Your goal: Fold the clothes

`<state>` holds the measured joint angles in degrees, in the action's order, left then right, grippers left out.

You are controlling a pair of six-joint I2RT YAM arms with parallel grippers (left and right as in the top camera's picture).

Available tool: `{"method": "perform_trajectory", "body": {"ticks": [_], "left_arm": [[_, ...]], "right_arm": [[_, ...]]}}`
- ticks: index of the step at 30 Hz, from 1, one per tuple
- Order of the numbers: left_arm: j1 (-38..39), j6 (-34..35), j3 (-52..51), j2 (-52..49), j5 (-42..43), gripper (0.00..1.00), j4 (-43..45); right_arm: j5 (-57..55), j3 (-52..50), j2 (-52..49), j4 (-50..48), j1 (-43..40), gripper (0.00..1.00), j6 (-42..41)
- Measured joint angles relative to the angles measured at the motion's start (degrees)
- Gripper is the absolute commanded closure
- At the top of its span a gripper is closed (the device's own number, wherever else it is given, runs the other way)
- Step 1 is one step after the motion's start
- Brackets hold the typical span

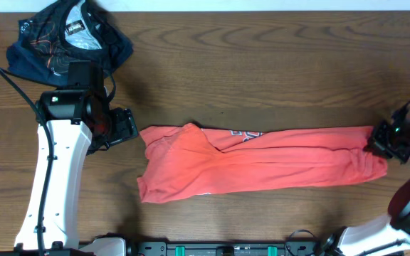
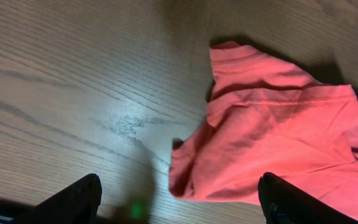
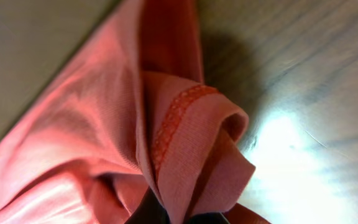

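Note:
Next, my right gripper goes to the left in the overhead view, over the shirt's long band [image 1: 300,150], and releases the end there. The shirt lies stretched out.
A coral-red shirt [image 1: 262,162] lies stretched in a long band across the middle of the wooden table. My right gripper [image 1: 377,144] is shut on its right end, and the bunched cloth with its stitched hem [image 3: 185,143] fills the right wrist view. My left gripper [image 1: 128,126] is open and empty just left of the shirt's left end. In the left wrist view the shirt's left corner [image 2: 272,137] lies flat on the table between and beyond my fingers [image 2: 179,199].
A dark blue garment with a printed pattern [image 1: 70,39] lies crumpled at the back left corner, behind my left arm. The table's front edge with black hardware [image 1: 212,249] runs along the bottom.

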<state>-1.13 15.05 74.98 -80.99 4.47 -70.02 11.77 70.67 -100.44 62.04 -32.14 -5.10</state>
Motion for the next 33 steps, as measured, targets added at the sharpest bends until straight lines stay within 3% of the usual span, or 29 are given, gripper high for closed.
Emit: {"method": "perform_trajectory", "body": {"ticks": [7,16,23,26,33], "left_arm": [[0.0,0.0,0.0,0.0,0.0,0.18,0.15],[0.0,0.02,0.0,0.0,0.0,0.18,-0.68],[0.0,0.0,0.0,0.0,0.0,0.18,-1.53],[0.0,0.02,0.0,0.0,-0.02,0.18,-1.53],[0.0,0.0,0.0,0.0,0.0,0.18,-1.55]], "right_arm": [[-4.48,0.52,8.83,1.4,11.45,0.98,-3.13],[-13.14,-0.22,8.83,3.13,27.91,0.97,-7.82],[-15.93,-2.54,8.2,5.09,32.28,0.97,-10.21],[-16.44,-4.26,8.2,5.22,33.2,0.92,-11.37],[-16.72,-12.79,8.13,-0.15,34.05,0.91,-13.88]]}}
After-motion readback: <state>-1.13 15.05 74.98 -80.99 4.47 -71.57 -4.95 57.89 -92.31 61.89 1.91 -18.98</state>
